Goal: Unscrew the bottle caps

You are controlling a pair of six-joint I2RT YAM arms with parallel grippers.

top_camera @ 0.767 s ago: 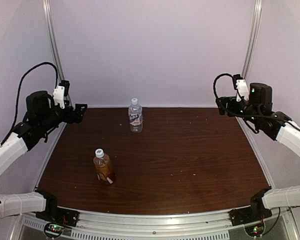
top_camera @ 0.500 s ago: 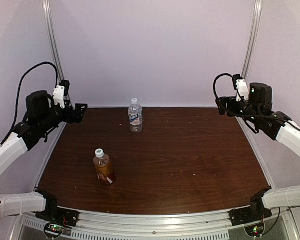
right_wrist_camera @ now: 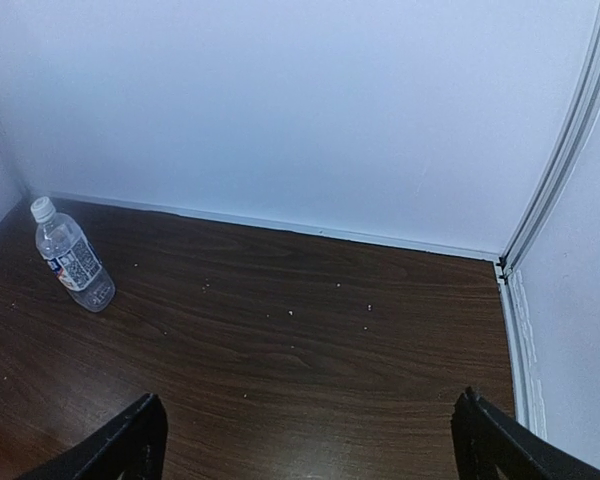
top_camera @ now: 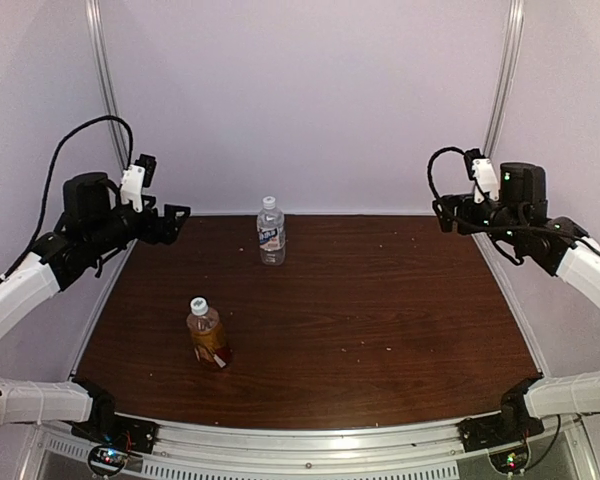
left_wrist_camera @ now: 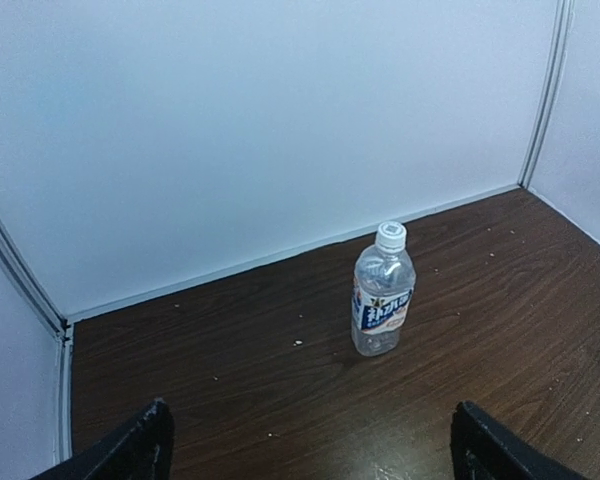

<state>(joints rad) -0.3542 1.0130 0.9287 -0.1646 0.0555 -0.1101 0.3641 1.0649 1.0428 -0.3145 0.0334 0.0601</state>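
I should next move my left gripper down and back and tip its fingers downward onto the amber bottle's white cap, since that cap is below and back of it.
A clear bottle with a blue-white label stands upright near the back wall, its white cap on. It shows again as the clear bottle with its cap in the left wrist view, and as the clear bottle at far left in the right wrist view. An amber bottle with a white cap stands nearer the front left. My left gripper hangs open above the table's back left corner. My right gripper hangs open at the back right. Both are empty.
The dark wooden table carries scattered pale crumbs. White walls close the back and both sides, with metal rails in the corners. The arm bases sit at the near edge.
My left arm has lifted and swung a little to the right, toward the clear bottle. The right arm has barely shifted. Both bottles stand where they were.
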